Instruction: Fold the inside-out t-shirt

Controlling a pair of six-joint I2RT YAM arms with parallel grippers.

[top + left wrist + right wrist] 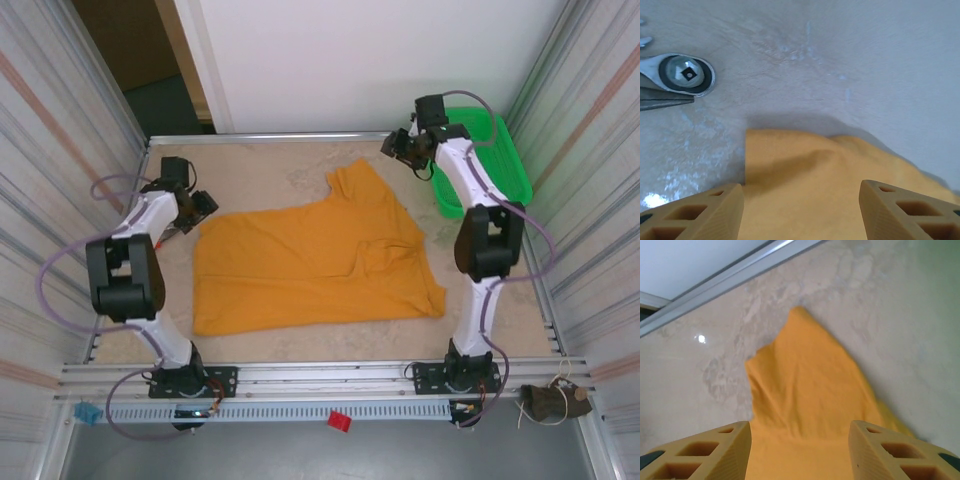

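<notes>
My right gripper is open and should next go down away from the green basket, astride the sleeve's far tip (363,164) (800,313), and close, as the sleeve's tip is below that way.
The inside-out t-shirt (310,265) lies on the table with its near side folded over, mustard orange, with one sleeve (360,185) pointing toward the back. My left gripper (197,208) hovers at the shirt's far left corner. In the left wrist view that corner (805,175) lies on the table between the spread fingers (705,215), and the left gripper (800,212) is open. My right gripper (398,150) hangs just beyond the sleeve's tip. Seen from the right wrist, the sleeve (807,380) lies below the right gripper (800,452), which is open and holds nothing.
A green plastic basket (500,150) stands at the back right, beside the right arm. A ratchet wrench (687,75) sits on the table left of the shirt corner. A metal rail (730,277) edges the far side, and corrugated walls close both sides.
</notes>
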